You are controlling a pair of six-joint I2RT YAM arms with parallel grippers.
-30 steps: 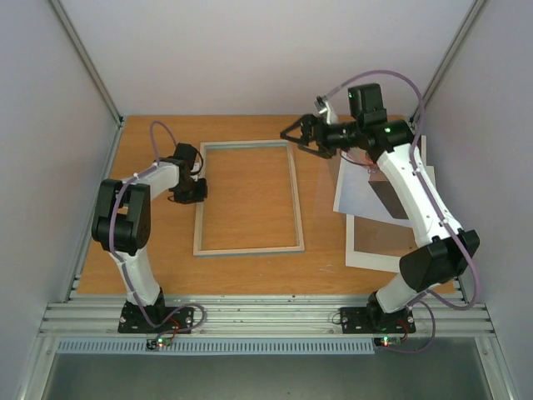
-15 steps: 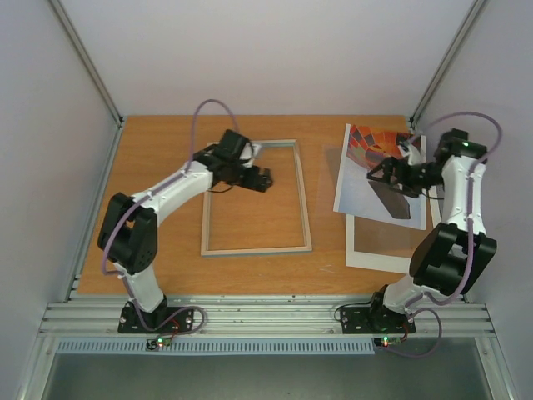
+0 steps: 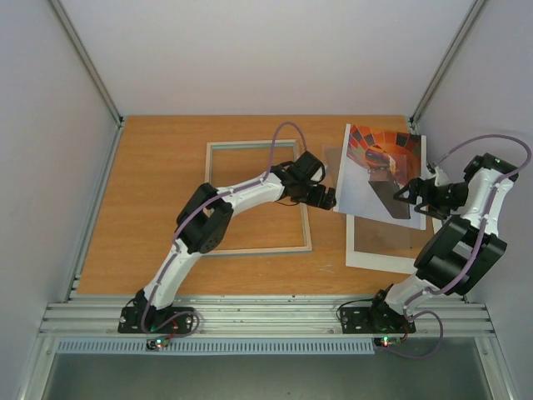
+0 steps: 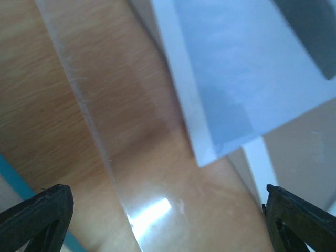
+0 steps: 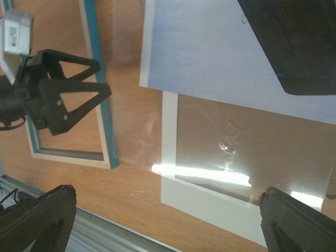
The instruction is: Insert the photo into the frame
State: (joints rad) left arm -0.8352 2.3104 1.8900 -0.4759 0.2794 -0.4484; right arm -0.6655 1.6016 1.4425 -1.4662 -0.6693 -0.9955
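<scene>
The pane's frame-side edge lies below my left gripper, between its open fingers, so the gripper will next go down onto it and toward the frame.
The frame lies flat at mid-table; its turquoise edge shows in the right wrist view and a sliver of the frame in the left wrist view. The photo, a balloon print, lies to its right, with its blue sky and white margin also showing in both wrist views. My left gripper reaches across the frame's right side, open and empty, just short of the photo's near left corner. Over the photo's right edge, my right gripper hangs open and empty.
A white card mat lies under the photo's near end. A clear pane spreads over the table between frame and mat. A dark balloon basket is printed on the photo. Side walls stand close on both sides.
The left arm swung from the frame's left side across to its right side, and its gripper opened. The right arm drew back from the frame's far right corner to the photo's right edge.
</scene>
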